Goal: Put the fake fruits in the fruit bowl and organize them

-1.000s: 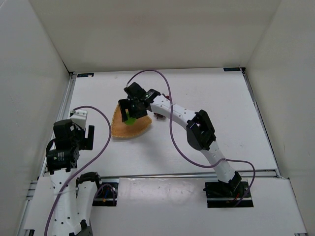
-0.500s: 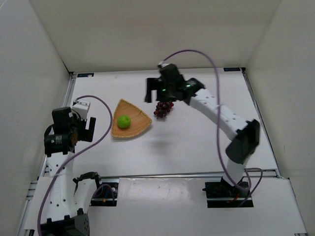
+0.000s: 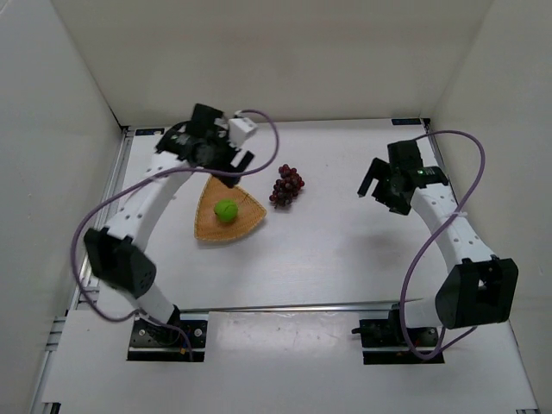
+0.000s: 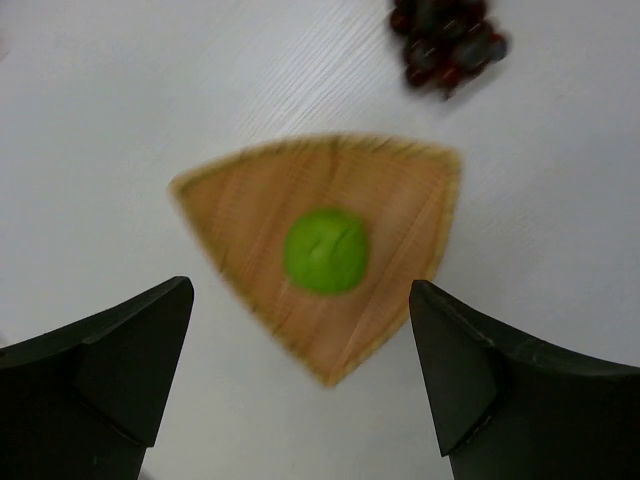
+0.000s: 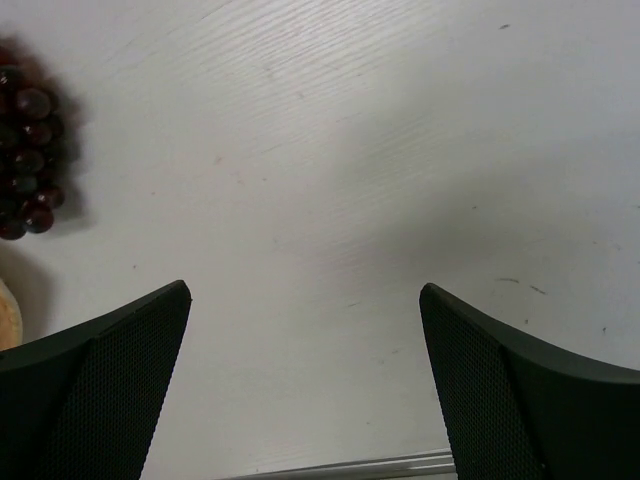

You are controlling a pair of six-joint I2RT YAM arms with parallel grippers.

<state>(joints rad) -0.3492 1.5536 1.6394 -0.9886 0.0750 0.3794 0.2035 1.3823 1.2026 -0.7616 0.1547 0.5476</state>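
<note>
I should next move my left gripper to the right in the top view and down onto the dark grape bunch (image 3: 287,185), because it is still outside the wicker basket (image 3: 207,226).
The tan wicker basket (image 3: 207,226) lies left of the table's middle, with the small green fruit (image 3: 226,210) inside it. The dark grape bunch (image 3: 287,185) lies on the table just right of the basket. My left gripper (image 3: 231,170) hovers open and empty above the basket's far edge. Its wrist view shows the basket (image 4: 228,205), the green fruit (image 4: 326,250) and the grapes (image 4: 445,38) beyond my open gripper (image 4: 300,292). My right gripper (image 3: 373,188) is open and empty, well right of the grapes. The right wrist view shows the grapes (image 5: 25,150) at its left edge and the open gripper (image 5: 305,292).
White walls close in the table on the left, back and right. A metal rail (image 3: 345,304) runs along the near edge in front of the arm bases. A purple cable (image 3: 435,250) loops beside the right arm.
The right gripper left the green fruit in the basket, passed by the grapes and drew back to the right. The left arm swung from the near left up over the basket.
</note>
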